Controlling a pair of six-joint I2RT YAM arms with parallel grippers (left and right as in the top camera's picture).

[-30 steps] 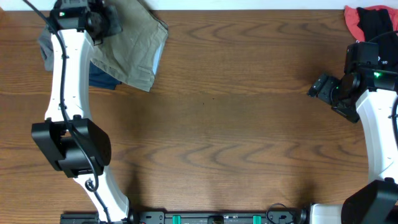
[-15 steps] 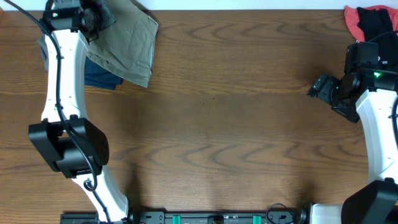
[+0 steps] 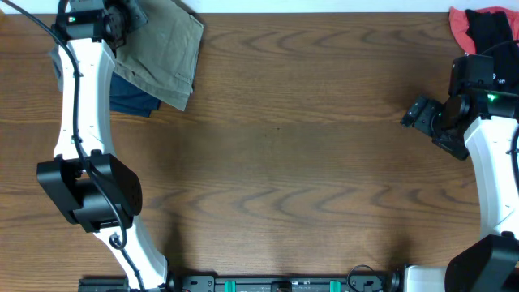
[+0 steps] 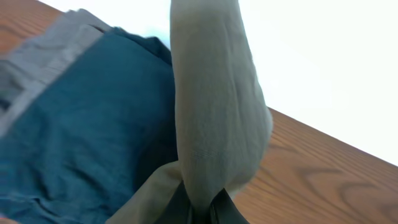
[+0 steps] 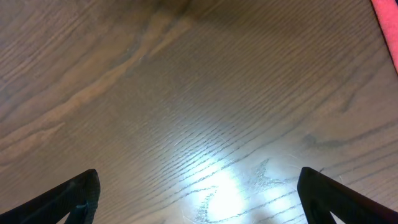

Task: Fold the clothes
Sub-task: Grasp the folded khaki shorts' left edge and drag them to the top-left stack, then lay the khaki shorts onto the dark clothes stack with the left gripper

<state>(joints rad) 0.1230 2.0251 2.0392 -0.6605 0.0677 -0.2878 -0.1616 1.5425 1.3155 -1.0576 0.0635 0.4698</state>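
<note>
My left gripper next draws the shorts' edge to its left in the overhead view, over the stack's uncovered side [image 4: 71, 102], and releases, as that side lies that way.
The folded khaki shorts [image 3: 166, 55] hang at the table's far left corner, over a stack of navy-blue and grey garments [image 3: 130, 96]. My left gripper [image 3: 130, 20] is shut on the shorts' upper edge. In the left wrist view the khaki cloth [image 4: 214, 118] rises from between the jaws [image 4: 202, 208], with the navy garment [image 4: 87, 130] and grey garment [image 4: 43, 59] under it. My right gripper [image 3: 422, 113] is open and empty at the right side; its wrist view shows only bare wood between the fingers [image 5: 199, 186].
A red-and-black garment [image 3: 482, 28] lies at the far right corner, beside the right arm. The wooden table [image 3: 308, 162] stretches between the two arms. The table's far edge runs just behind the shorts.
My left gripper has drawn the khaki shorts to the left, further over the navy and grey stack. The right arm has not moved.
</note>
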